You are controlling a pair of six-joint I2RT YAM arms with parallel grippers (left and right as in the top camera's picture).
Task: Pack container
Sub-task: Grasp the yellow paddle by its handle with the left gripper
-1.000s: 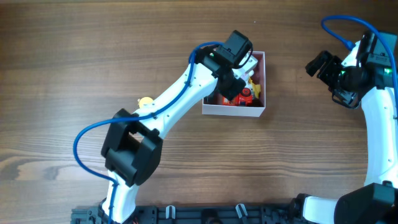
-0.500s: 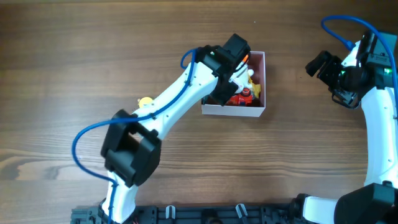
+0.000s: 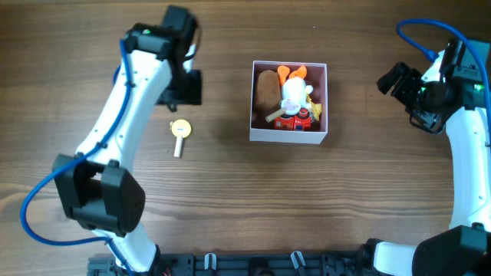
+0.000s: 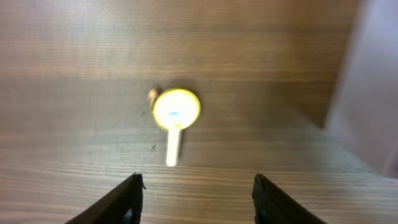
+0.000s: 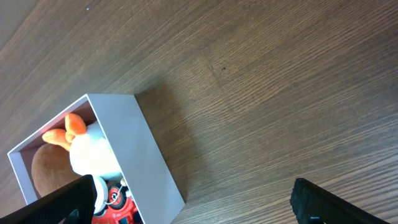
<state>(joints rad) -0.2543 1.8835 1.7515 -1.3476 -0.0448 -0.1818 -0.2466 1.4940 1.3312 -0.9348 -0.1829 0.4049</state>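
The pale handle (image 3: pixel 178 146) (image 4: pixel 173 148) is below and far narrower than the yellow disc, so the left gripper should next lower its open fingers down around it.
The container (image 3: pixel 288 136), a square white-walled box, sits mid-table and holds a brown plush, a white toy with orange ears (image 3: pixel 291 90), a red toy and a yellow one. It also shows in the right wrist view (image 5: pixel 146 146). A small yellow round toy with a pale handle (image 3: pixel 179 133) lies on the table left of the container, and shows in the left wrist view (image 4: pixel 175 115). My left gripper (image 4: pixel 196 193) is open and empty, hovering just behind that yellow toy (image 3: pixel 184 86). My right gripper (image 3: pixel 393 83) is open and empty, right of the container.
The wooden table (image 3: pixel 230 199) stretches around the container. A blue cable (image 3: pixel 418 31) loops over the right arm. A black rail (image 3: pixel 253 264) runs along the front edge.
My left gripper has left the container and swung far to the left, now open above the yellow toy. The toys inside the container are now uncovered. The right arm has not moved.
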